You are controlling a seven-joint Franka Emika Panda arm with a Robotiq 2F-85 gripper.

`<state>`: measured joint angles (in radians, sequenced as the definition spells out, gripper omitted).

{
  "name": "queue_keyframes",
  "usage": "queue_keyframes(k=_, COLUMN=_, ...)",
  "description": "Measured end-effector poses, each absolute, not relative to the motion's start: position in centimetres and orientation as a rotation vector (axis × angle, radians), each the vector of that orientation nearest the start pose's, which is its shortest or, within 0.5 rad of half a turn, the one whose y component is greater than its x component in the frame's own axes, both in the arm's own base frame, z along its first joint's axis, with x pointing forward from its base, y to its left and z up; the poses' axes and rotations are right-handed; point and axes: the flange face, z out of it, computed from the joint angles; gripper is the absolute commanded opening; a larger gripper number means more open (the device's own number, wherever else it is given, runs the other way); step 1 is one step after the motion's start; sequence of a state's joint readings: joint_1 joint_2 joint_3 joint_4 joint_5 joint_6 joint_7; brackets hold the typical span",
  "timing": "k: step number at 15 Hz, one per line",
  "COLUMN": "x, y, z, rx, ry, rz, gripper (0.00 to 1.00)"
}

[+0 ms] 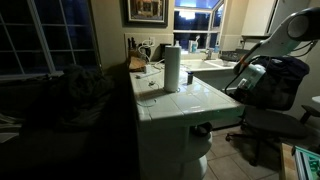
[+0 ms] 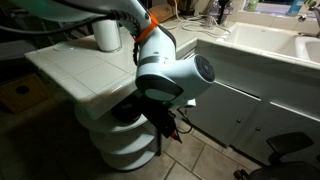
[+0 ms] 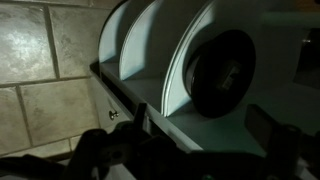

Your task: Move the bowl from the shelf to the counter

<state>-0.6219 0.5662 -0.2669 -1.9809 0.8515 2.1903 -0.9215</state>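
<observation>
Next, my open gripper moves forward under the counter's end until its fingers straddle the near rim of the dark bowl. The fingers still stand short of it.
The dark round bowl [image 3: 222, 72] sits on a white rounded shelf [image 3: 150, 60] under the end of the counter; the wrist view is rotated. My gripper [image 3: 200, 128] is open and empty. Its two dark fingers stand apart just short of the bowl, without touching it. In an exterior view my arm reaches down beside the white tiled counter [image 2: 75, 65] with the gripper [image 2: 163, 128] at the shelf [image 2: 125, 150]; the bowl is visible there. In an exterior view the counter [image 1: 190, 100] and the gripper [image 1: 204, 128] at its end show.
A tall white paper towel roll [image 1: 171, 68] stands on the counter, also in an exterior view [image 2: 108, 35]. A white sink unit [image 2: 265, 45] runs alongside. An office chair [image 1: 268, 125] stands behind my arm. The floor is tiled [image 3: 35, 90].
</observation>
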Motion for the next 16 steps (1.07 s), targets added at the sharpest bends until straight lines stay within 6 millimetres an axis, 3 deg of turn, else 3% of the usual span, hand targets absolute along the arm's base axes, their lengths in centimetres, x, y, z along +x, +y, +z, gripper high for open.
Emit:
queue_keyframes(k=7, x=41.3, y=-43.6, z=9.8, rx=-2.446, ry=0.634, rz=-0.289, gripper=1.00)
queue_keyframes(k=12, x=44.9, y=-42.1, z=6.6, rx=-2.405, ry=0.594, rz=-0.304, gripper=1.00)
queue_keyframes(k=16, x=46.5, y=-41.0, z=4.1, rx=-2.389, ry=0.563, rz=-0.290, gripper=1.00)
